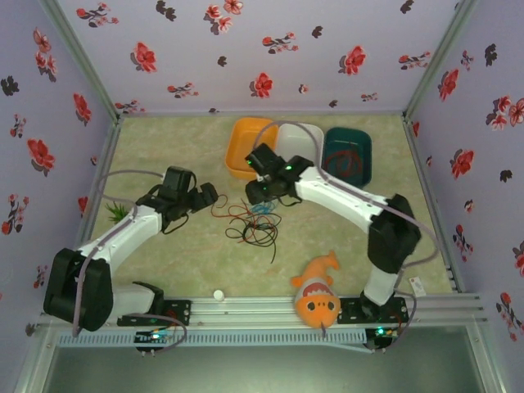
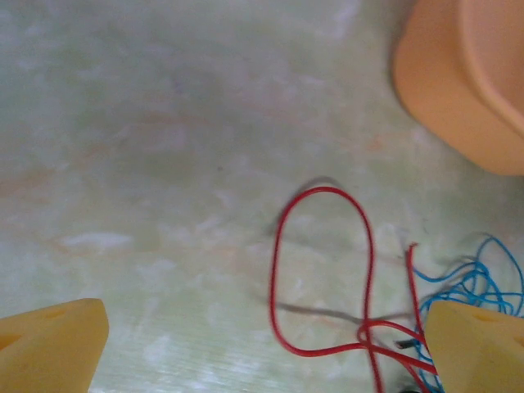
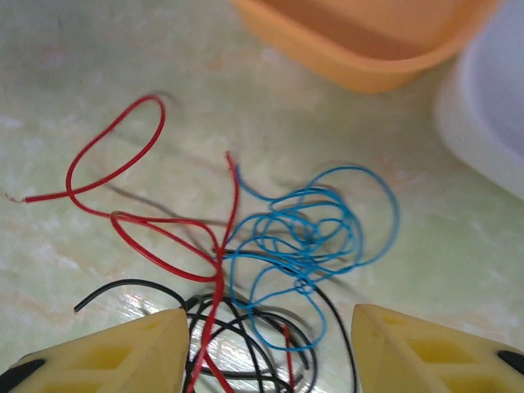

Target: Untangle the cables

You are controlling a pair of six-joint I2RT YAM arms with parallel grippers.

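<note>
The red cable's small loop (image 1: 235,213) (image 3: 155,255) is clear of the blue coil. My right gripper will next move across toward my left gripper and down onto that bend.
The cables lie tangled on the table between the arms (image 1: 254,221). In the right wrist view a blue cable (image 3: 315,233) coils over black loops (image 3: 246,336), and a red cable (image 3: 123,176) runs off to the left. My right gripper (image 3: 270,344) hovers just above the tangle, open, its fingers apart on either side of the black and blue loops and pinching nothing. My left gripper (image 2: 266,352) is open wide at the tangle's left edge, with a red loop (image 2: 323,270) lying between its fingers and blue strands (image 2: 479,282) by the right finger.
An orange tray (image 1: 246,143), a white tray (image 1: 299,139) and a dark teal tray (image 1: 348,155) stand in a row behind the tangle. An orange fish toy (image 1: 317,295) lies near the front edge. A green plant piece (image 1: 117,211) sits at the left wall.
</note>
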